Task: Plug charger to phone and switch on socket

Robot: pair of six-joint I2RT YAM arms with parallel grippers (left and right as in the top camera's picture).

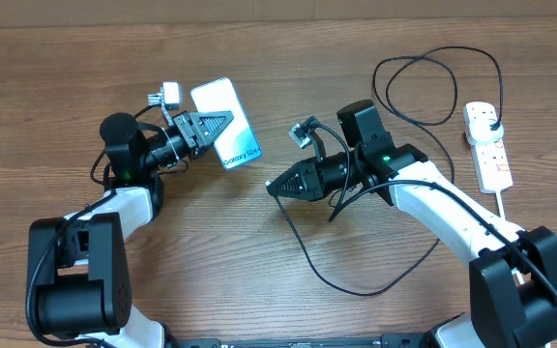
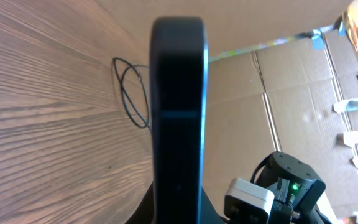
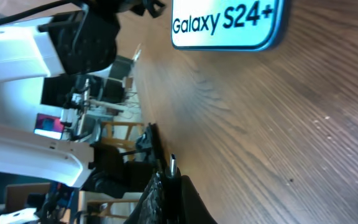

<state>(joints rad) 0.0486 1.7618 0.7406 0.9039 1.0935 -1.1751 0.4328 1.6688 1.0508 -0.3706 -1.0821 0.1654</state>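
My right gripper turns fingers-down next and lowers to release the charger's connector [image 3: 172, 165] on the tabletop, since the bare tabletop lies open below it.
My left gripper [image 1: 219, 124] is shut on the phone [image 1: 232, 142] and holds it tilted above the table at the upper left, lit screen up. The left wrist view shows the phone [image 2: 178, 106] edge-on as a dark bar rising from between the fingers of the left gripper [image 2: 178, 214]. My right gripper [image 1: 272, 187] is shut on the charger's connector [image 3: 172, 165], whose metal tip pokes out of the right gripper [image 3: 169, 186] toward the phone [image 3: 225, 22], still a gap apart. The charger cable [image 1: 356, 275] trails back to the socket [image 1: 488, 150] at the right.
The black cable makes a loop [image 1: 433, 82] at the back right, also seen as a cable loop [image 2: 132, 93] from the left wrist. A thick white cord [image 1: 506, 208] leaves the socket toward the front. Cardboard sheets [image 2: 291, 93] stand beyond the table.
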